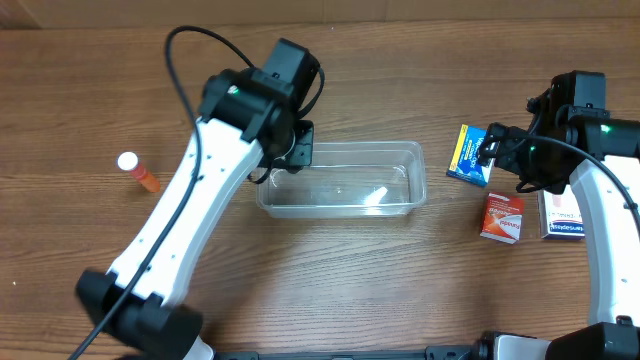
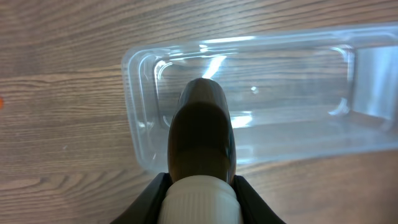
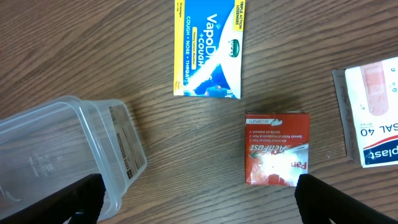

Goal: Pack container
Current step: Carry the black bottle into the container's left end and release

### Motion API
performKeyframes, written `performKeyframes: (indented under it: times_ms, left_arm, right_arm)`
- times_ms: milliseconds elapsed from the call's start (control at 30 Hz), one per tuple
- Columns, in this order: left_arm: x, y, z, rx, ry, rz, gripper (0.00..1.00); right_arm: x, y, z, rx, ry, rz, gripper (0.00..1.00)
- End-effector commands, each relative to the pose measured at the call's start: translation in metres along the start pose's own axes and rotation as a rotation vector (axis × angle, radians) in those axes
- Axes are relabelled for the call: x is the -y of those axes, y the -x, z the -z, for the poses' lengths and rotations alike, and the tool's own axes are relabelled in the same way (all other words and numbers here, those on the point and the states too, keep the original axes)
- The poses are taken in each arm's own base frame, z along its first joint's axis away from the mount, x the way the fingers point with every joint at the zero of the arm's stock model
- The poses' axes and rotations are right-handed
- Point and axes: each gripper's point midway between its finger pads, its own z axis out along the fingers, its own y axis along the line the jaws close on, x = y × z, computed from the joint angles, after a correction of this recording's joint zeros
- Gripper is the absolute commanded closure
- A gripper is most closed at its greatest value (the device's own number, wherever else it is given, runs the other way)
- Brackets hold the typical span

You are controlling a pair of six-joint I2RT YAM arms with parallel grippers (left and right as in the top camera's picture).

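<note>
The brown bottle (image 2: 202,130) goes down with my left gripper next and is released in the container's end nearest the orange tube (image 2: 169,93), since the bottom there is empty.
The clear plastic container (image 1: 340,192) lies lengthwise mid-table and holds nothing; it also shows in the left wrist view (image 2: 286,68) and its corner in the right wrist view (image 3: 62,149). My left gripper (image 1: 298,148) (image 2: 200,186) is shut on a brown bottle (image 2: 202,130) with a white ribbed cap, held over the container's left end. My right gripper (image 1: 492,148) (image 3: 199,205) is open and empty, above the table between the container's right end and the boxes. A blue VapoDrops box (image 1: 468,155) (image 3: 208,50) lies just under it.
A red box (image 1: 502,216) (image 3: 277,148) and a white plaster box (image 1: 562,215) (image 3: 373,118) lie right of the container. An orange tube with a white cap (image 1: 137,171) lies far left.
</note>
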Motion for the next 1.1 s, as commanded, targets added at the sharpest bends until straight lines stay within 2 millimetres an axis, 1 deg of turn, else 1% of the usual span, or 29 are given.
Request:
performKeyframes:
  times_ms: [0,67,167,333,467,667,700,733,767,800,867,900,933,1000,1067]
  left_arm:
    - [-0.009,0.004,-0.038,-0.068,0.073,0.059,0.96]
    - [-0.01,0.007,-0.055,-0.094,0.087,0.063,0.96]
    - [-0.011,0.009,-0.072,-0.117,0.111,0.056,0.96]
    - [-0.023,0.009,-0.103,-0.175,0.161,0.074,0.96]
    - [-0.032,0.014,-0.116,-0.188,0.165,0.09,0.96]
    - [-0.033,0.013,-0.13,-0.217,0.171,0.047,0.96]
    - [-0.032,0.012,-0.132,-0.221,0.173,0.047,0.94]
    - [-0.032,0.012,-0.133,-0.223,0.173,0.046,0.83]
    - [-0.032,0.012,-0.134,-0.225,0.174,0.046,0.69]
    - [-0.032,0.011,-0.134,-0.226,0.174,0.044,0.58]
    - [-0.032,0.011,-0.134,-0.228,0.174,0.044,0.47]
    - [-0.032,0.01,-0.133,-0.23,0.176,0.043,0.43]
    - [-0.032,0.01,-0.133,-0.233,0.177,0.044,0.42]
    - [-0.033,0.009,-0.133,-0.237,0.179,0.042,0.42]
    - [-0.033,0.007,-0.132,-0.243,0.182,0.041,0.45]
  right_arm:
    - [-0.004,0.008,0.008,0.03,0.013,0.006,0.0]
    - [-0.004,0.008,0.008,0.031,0.013,0.006,0.0]
    - [-0.004,0.009,0.008,0.035,0.014,0.007,0.0]
    - [-0.004,0.009,0.008,0.034,0.014,0.006,0.0]
    - [-0.004,0.009,0.008,0.035,0.014,0.007,0.0]
    - [-0.004,0.009,0.008,0.034,0.013,0.006,0.0]
    - [-0.004,0.009,0.008,0.034,0.013,0.006,0.0]
    - [-0.004,0.009,0.008,0.034,0.013,0.006,0.0]
    - [-0.004,0.009,0.008,0.034,0.013,0.007,0.0]
    - [-0.004,0.009,0.008,0.033,0.013,0.006,0.0]
    - [-0.004,0.009,0.008,0.033,0.013,0.007,0.0]
    - [-0.004,0.009,0.008,0.033,0.013,0.007,0.0]
    - [-0.004,0.009,0.008,0.033,0.014,0.006,0.0]
    - [-0.004,0.009,0.008,0.033,0.014,0.006,0.0]
    - [-0.004,0.009,0.008,0.033,0.013,0.007,0.0]
